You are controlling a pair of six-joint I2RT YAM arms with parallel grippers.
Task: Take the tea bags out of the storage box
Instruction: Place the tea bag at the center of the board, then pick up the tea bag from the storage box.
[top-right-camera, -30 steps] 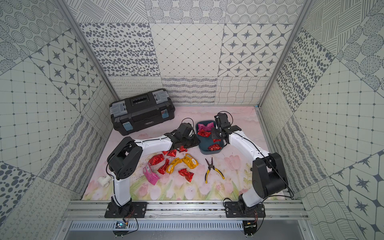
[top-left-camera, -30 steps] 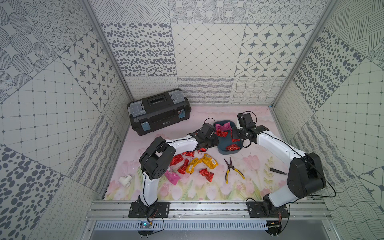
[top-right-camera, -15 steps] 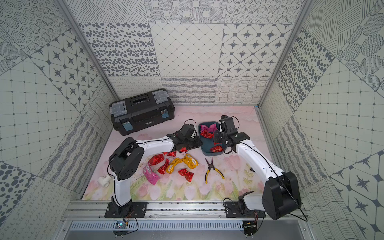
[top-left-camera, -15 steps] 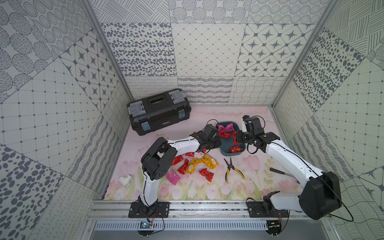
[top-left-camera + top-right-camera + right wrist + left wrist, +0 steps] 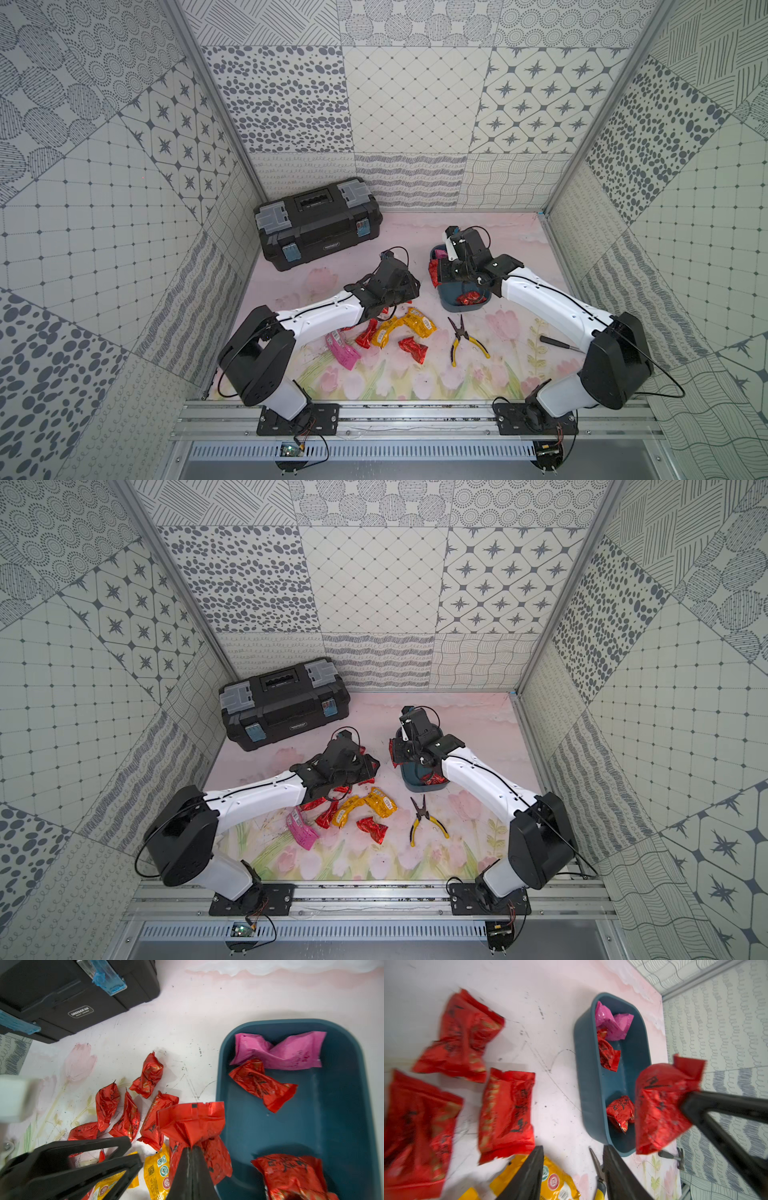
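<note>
My right gripper carries its tea bag over, lowers it and lets go next, since bare tabletop lies below, past the storage box's rim, beside the other red tea bags.
The storage box (image 5: 465, 306) (image 5: 424, 788) is a dark blue tub at mid-table. Inside it lie a pink tea bag (image 5: 278, 1051) (image 5: 613, 1022) and two red ones (image 5: 261, 1084) (image 5: 291, 1174). My right gripper (image 5: 192, 1148) (image 5: 441, 272) is shut on a red tea bag (image 5: 193, 1122) (image 5: 660, 1105), held above the box's left rim. My left gripper (image 5: 573, 1159) (image 5: 410, 289) hangs open and empty just left of the box, over several red tea bags (image 5: 506, 1109) (image 5: 149, 1074) on the table. Yellow tea bags (image 5: 405, 326) and a pink one (image 5: 343, 353) lie nearer the front.
A black toolbox (image 5: 318, 224) (image 5: 62, 997) stands at the back left. Yellow-handled pliers (image 5: 461, 338) (image 5: 424, 818) lie in front of the box, and a hammer with a dark handle (image 5: 557, 343) lies under the right arm. Patterned walls close in three sides.
My left gripper has opened and drawn back over the loose pile. My right gripper has carried its red tea bag from inside the box up to its left rim.
</note>
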